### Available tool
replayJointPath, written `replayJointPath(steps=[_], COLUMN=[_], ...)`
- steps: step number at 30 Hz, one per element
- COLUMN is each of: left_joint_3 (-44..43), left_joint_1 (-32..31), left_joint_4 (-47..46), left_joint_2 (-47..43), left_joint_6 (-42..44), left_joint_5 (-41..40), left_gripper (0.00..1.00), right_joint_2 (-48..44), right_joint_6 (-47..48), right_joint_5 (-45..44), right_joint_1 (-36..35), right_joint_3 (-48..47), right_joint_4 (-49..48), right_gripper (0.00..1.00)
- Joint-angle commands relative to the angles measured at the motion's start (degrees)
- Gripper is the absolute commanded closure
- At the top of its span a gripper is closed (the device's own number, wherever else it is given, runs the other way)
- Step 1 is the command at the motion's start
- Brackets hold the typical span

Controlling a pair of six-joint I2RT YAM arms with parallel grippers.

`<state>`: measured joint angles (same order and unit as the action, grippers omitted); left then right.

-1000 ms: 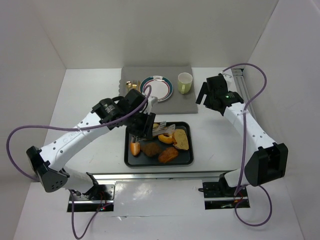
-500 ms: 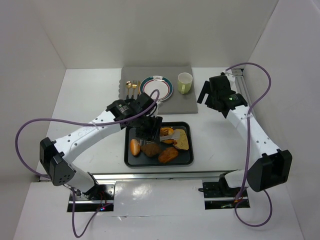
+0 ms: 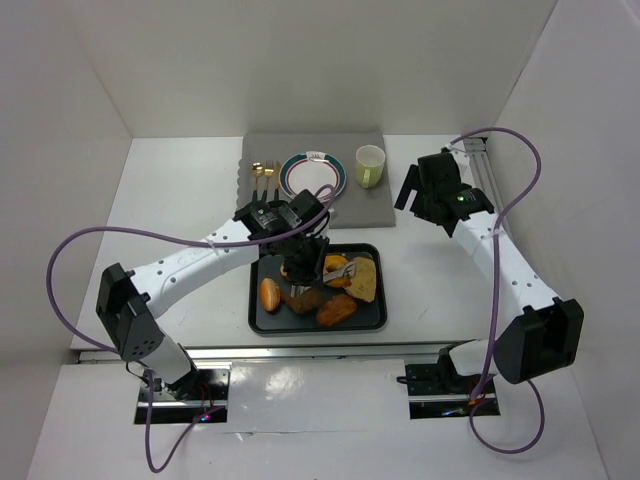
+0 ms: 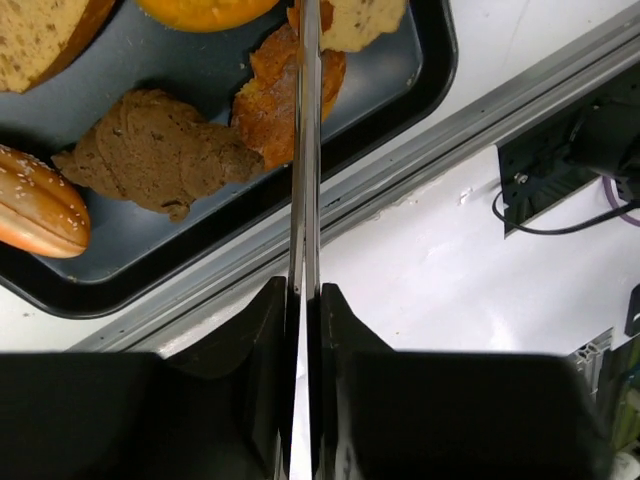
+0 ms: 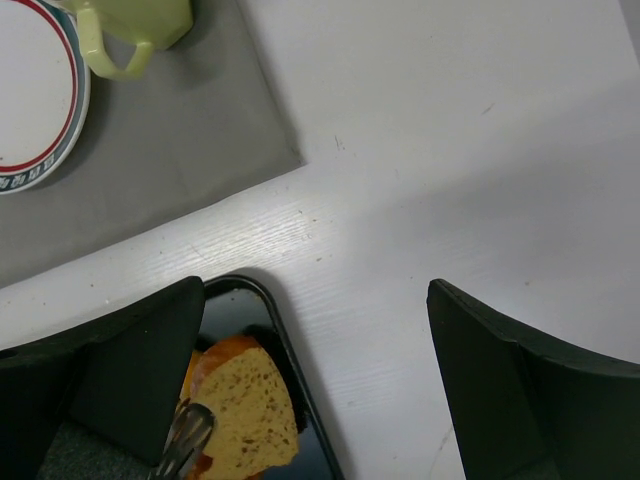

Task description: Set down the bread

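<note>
The rimmed plate [image 3: 312,176] is bare, so my left gripper needs to swing the tongs and the pale slice [image 3: 364,280] up and outward, then down onto that plate to release only the slice.
Several breads lie in the black tray [image 3: 262,318]: a sesame bun [image 3: 269,294], a dark brown piece [image 3: 303,298], a golden pastry [image 3: 337,310], an orange roll [image 3: 334,270] and a pale slice [image 3: 364,280]. My left gripper [image 3: 303,262] hangs over the tray's middle, shut on metal tongs [image 4: 310,150]. The tong blades lie close together and run over the golden pastry [image 4: 265,105] toward the pale slice [image 4: 355,15]. The tong tip [image 5: 185,435] touches the slice [image 5: 245,405] in the right wrist view. My right gripper [image 3: 418,200] is open and empty over bare table, right of the tray.
A grey mat [image 3: 370,205] lies behind the tray, bearing a rimmed plate [image 3: 312,175], a green cup [image 3: 370,165] and gold cutlery [image 3: 264,172]. White walls enclose the table. A metal rail runs along the near edge [image 4: 420,170].
My left arm has swung right, carrying the tongs from the tray's left part to its middle, toward the slice. The right arm has barely moved.
</note>
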<state>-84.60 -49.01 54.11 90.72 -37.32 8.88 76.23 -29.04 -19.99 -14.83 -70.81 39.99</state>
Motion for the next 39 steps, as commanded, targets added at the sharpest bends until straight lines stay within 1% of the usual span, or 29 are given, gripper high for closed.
replayJointPath(steps=[1,4,5,6,9,12,13,15,16,17,18,19,20,23,24,27,28,29,32,33,36,37,39], left_joint_3=[-5.4,-10.0,-10.9,-12.2,-12.3,-10.9,-10.9,-7.8,-5.9,-4.5,-3.0,-2.9,-3.5,-5.7,-6.3,-8.0,-8.9,-9.9,-13.7,-13.8,-15.2,-15.2,-15.2], left_joint_1=[-0.3,-0.3,-0.3,1.2,4.3,10.3,13.9,17.4,20.7,22.2,23.5,25.7,26.5,28.4,29.2,29.9,30.6,30.6,31.2,31.2,31.2,31.2,30.7], left_joint_4=[1.4,4.2,6.2,7.1,8.4,7.1,4.9,0.9,-5.7,-8.2,-10.5,-12.1,-13.9,-17.2,-20.2,-25.1,-25.1,-25.1,-24.0,-24.0,-22.7,-22.0,-21.1], left_joint_2=[-1.2,-1.9,-2.5,-2.5,-4.2,-5.9,-5.9,-7.1,-7.1,-7.1,-6.4,-5.3,-4.1,0.9,2.1,7.2,8.8,12.3,17.7,18.3,18.9,17.7,16.0], left_joint_6=[0.1,1.3,1.8,1.8,1.8,1.3,1.3,1.3,1.8,1.8,1.8,1.8,1.8,0.6,0.6,-0.1,-0.1,-0.1,0.6,0.6,0.6,1.1,1.8], left_joint_5=[-0.5,-1.1,-1.2,-1.2,-2.6,-3.3,-3.3,-3.3,-1.6,0.6,1.6,2.5,3.4,2.8,2.8,2.8,2.8,4.1,3.4,2.5,1.2,0.5,-1.8], left_gripper=[0.81,0.94,0.97,1.0,1.0,1.0,1.0,1.0,1.0,1.0,1.0,1.0,1.0,1.0,1.0,1.0,1.0,1.0,0.99,0.86,0.59,0.5,0.44], right_joint_2=[-2.7,-2.7,-2.7,-2.7,-3.4,-3.4,-3.4,-3.4,-3.4,-3.4,-3.4,-3.4,-3.4,-2.7,-2.7,-2.7,-2.7,-2.7,-2.7,-3.4,-3.5,-3.5,-3.5], right_joint_6=[0.4,0.4,0.4,0.4,0.4,0.4,0.4,0.4,0.4,0.4,0.4,0.4,0.9,0.9,0.9,0.9,0.9,0.9,0.9,0.9,0.4,0.4,0.4], right_joint_5=[-1.5,-1.5,-1.5,-2.1,-2.1,-2.1,-2.1,-2.1,-2.1,-2.7,-2.7,-3.2,-3.2,-3.2,-3.2,-3.2,-3.2,-3.2,-3.2,-3.2,-3.2,-3.2,-3.2], right_joint_1=[0.3,0.3,0.3,0.3,0.9,0.9,0.9,0.9,0.9,0.9,0.9,0.9,0.9,0.9,0.9,0.9,0.9,0.9,1.4,1.4,1.4,1.4,1.4], right_joint_3=[0.0,0.0,0.0,0.0,0.0,0.0,0.0,0.0,0.5,0.5,0.5,-0.3,-0.9,-1.4,-1.4,-0.8,-0.8,-0.8,-0.3,-0.3,-0.3,-0.3,-0.3], right_joint_4=[0.6,0.6,1.2,1.2,1.2,0.7,0.7,0.7,0.7,0.7,0.7,0.7,0.7,0.7,0.7,1.2,1.2,1.2,1.8,1.8,1.8,1.8,2.3], right_gripper=[0.01,0.01,0.01,0.01,0.01,0.01,0.01,0.01,0.01,0.01,0.01,0.01,0.01,0.01,0.01,0.01,0.01,0.01,0.01,0.01,0.01,0.01,0.01])
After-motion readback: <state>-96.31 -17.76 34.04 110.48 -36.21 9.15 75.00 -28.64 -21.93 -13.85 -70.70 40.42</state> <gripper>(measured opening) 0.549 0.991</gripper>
